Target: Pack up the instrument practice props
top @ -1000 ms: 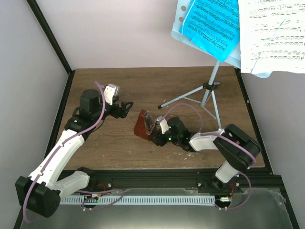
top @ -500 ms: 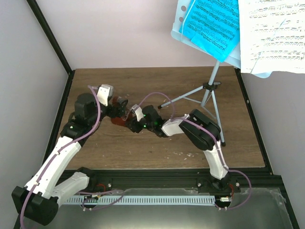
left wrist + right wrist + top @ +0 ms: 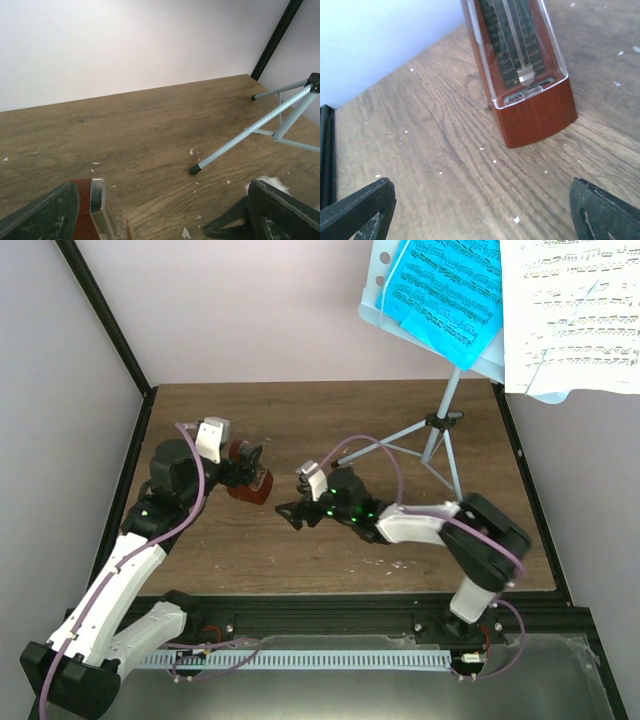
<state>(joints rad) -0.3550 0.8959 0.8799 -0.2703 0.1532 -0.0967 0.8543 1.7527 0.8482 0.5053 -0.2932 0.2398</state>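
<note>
The stand's bare pole [image 3: 449, 395] stands outward of my right gripper and to its right in the top view, so I should swing there, turning outward, to clasp it.
The small red-brown metronome [image 3: 251, 484] with its clear cover rests on the table at left centre. My left gripper [image 3: 250, 468] is open around it. In the left wrist view [image 3: 164, 189] the metronome [image 3: 97, 210] sits just inside the left finger [image 3: 42, 215], apart from the right finger. My right gripper [image 3: 290, 513] is open and empty, a short way right of the metronome [image 3: 525, 75], which faces it [image 3: 482, 185]. The pale blue music stand [image 3: 440, 325] on its silver tripod [image 3: 440, 440] stands at the back right. It holds a blue page [image 3: 450, 285] and a white page [image 3: 570, 315].
A tripod leg [image 3: 240, 142] with a black foot reaches toward the table's middle. Small white flecks lie on the wooden table [image 3: 330, 410]. A black frame post [image 3: 100, 310] rises at the back left, and a black rail [image 3: 350, 615] runs along the near edge.
My right gripper carried the metronome left to the left gripper, let it go and drew back right, now open. My left gripper stayed open, now around the metronome.
</note>
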